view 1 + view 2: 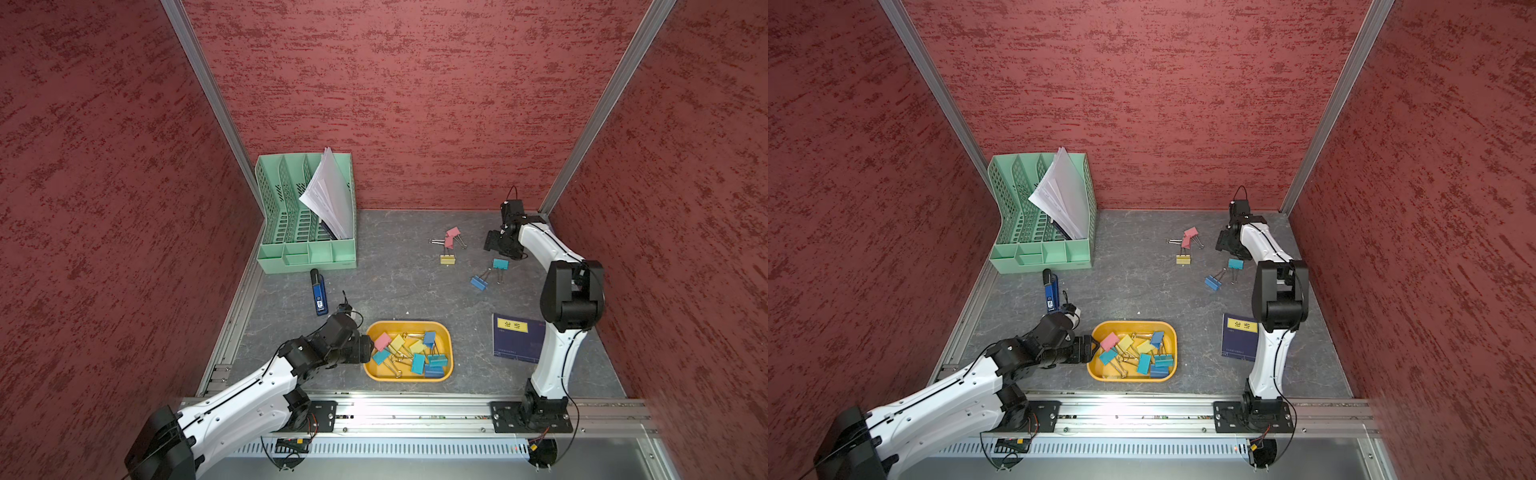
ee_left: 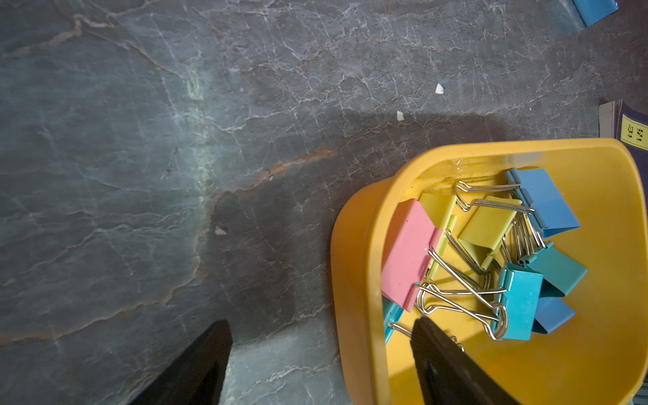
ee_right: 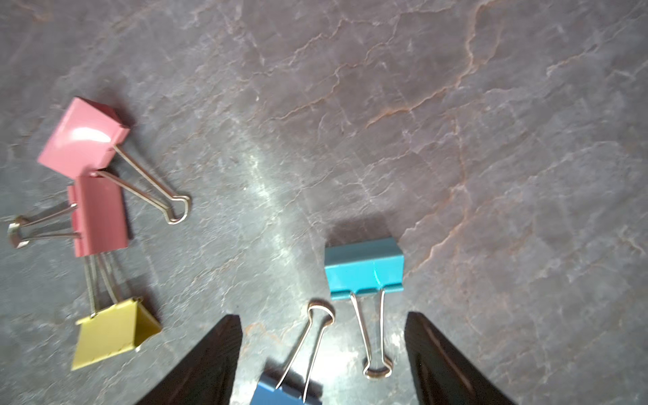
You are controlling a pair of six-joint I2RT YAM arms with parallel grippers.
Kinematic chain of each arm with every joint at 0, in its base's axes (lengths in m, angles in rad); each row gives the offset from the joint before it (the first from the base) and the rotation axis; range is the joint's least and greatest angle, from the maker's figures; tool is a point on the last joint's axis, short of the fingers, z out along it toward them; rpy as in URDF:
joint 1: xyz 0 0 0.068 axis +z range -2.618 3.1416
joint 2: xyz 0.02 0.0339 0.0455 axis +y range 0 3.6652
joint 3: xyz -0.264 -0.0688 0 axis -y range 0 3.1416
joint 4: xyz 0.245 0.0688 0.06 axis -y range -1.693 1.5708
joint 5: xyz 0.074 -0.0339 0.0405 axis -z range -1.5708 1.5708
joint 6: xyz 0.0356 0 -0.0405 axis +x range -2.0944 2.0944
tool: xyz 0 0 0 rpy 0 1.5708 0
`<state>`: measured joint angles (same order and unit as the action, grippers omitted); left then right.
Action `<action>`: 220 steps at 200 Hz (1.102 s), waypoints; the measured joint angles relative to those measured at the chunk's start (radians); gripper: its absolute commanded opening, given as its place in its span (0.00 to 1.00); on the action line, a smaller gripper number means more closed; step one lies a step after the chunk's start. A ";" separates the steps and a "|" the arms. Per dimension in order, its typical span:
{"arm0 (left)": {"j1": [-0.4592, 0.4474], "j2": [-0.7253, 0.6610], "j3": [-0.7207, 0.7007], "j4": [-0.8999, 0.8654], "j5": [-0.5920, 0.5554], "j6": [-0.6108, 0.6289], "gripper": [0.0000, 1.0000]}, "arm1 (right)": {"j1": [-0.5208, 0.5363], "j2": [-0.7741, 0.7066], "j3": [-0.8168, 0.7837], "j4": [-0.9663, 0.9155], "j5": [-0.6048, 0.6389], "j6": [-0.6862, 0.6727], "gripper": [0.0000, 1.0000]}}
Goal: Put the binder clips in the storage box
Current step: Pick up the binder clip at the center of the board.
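My right gripper moves down around the teal clip's body (image 1: 500, 264) (image 3: 364, 268) and closes next, since it lies below with its ends facing the open fingers.
The storage box (image 1: 450, 353), a shallow yellow tray near the front, holds several binder clips, among them a pink one (image 1: 382, 340) and a teal one (image 2: 519, 301). My left gripper (image 1: 368, 348) (image 2: 322, 329) is open and straddles the box's left rim (image 2: 357, 280): one finger is inside and one outside, with nothing held. At the back right, my right gripper (image 1: 494, 249) (image 3: 322, 322) hangs open above a teal clip (image 3: 364, 268) (image 1: 500, 264) and a blue clip (image 3: 284, 394) (image 1: 478, 283) on the table. Two pink clips (image 1: 451, 237) (image 3: 100, 214) and a yellow one (image 1: 447, 259) (image 3: 112, 333) lie to their left.
A mint-green file organizer (image 1: 307, 249) with papers stands at the back left. A dark blue stapler (image 1: 319, 293) lies in front of it. A dark blue booklet (image 1: 517, 336) lies right of the box, beside the right arm. Red walls close in three sides.
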<state>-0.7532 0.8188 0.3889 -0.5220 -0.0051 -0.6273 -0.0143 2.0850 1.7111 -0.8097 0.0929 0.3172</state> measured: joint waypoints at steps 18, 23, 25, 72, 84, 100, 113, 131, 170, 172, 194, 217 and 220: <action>0.000 0.000 0.000 0.000 0.000 0.000 0.85 | -0.008 0.055 0.024 -0.019 0.010 0.000 0.81; 0.000 0.000 0.000 0.000 0.000 0.000 0.85 | -0.010 0.067 0.027 -0.023 0.013 0.000 0.81; 0.000 0.000 0.000 0.000 0.000 0.000 0.85 | -0.011 0.071 0.027 -0.023 0.013 0.000 0.81; 0.000 0.003 0.000 0.000 0.000 0.000 0.85 | -0.026 0.112 0.032 -0.032 0.017 0.000 0.81; 0.000 0.006 0.000 0.000 0.000 0.000 0.85 | -0.031 0.126 0.042 -0.032 0.016 -0.001 0.81; 0.000 0.012 0.000 0.000 0.000 0.000 0.85 | -0.037 0.153 0.058 -0.030 0.016 -0.005 0.80; 0.000 0.015 0.000 0.000 0.000 0.000 0.85 | -0.041 0.167 0.068 -0.028 0.012 -0.011 0.77; 0.000 0.019 0.000 0.001 0.000 0.000 0.85 | -0.043 0.171 0.070 -0.022 0.005 -0.015 0.66; 0.000 0.029 0.000 0.002 0.000 0.000 0.85 | -0.043 0.166 0.066 -0.006 -0.001 -0.022 0.48; 0.000 0.029 0.000 0.002 0.000 0.000 0.85 | -0.043 0.165 0.063 -0.003 -0.001 -0.022 0.48; 0.000 0.031 0.000 0.002 0.000 0.000 0.85 | -0.043 0.130 0.012 0.021 -0.003 -0.022 0.47; -0.001 0.031 0.000 0.003 0.000 0.000 0.85 | -0.032 0.045 -0.047 0.019 -0.014 -0.028 0.47; -0.001 0.031 0.000 0.004 0.000 0.000 0.85 | -0.031 0.032 -0.051 0.020 -0.019 -0.030 0.47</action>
<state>-0.7540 0.8501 0.3889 -0.5182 -0.0051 -0.6273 -0.0452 2.1174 1.6596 -0.7895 0.0738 0.2874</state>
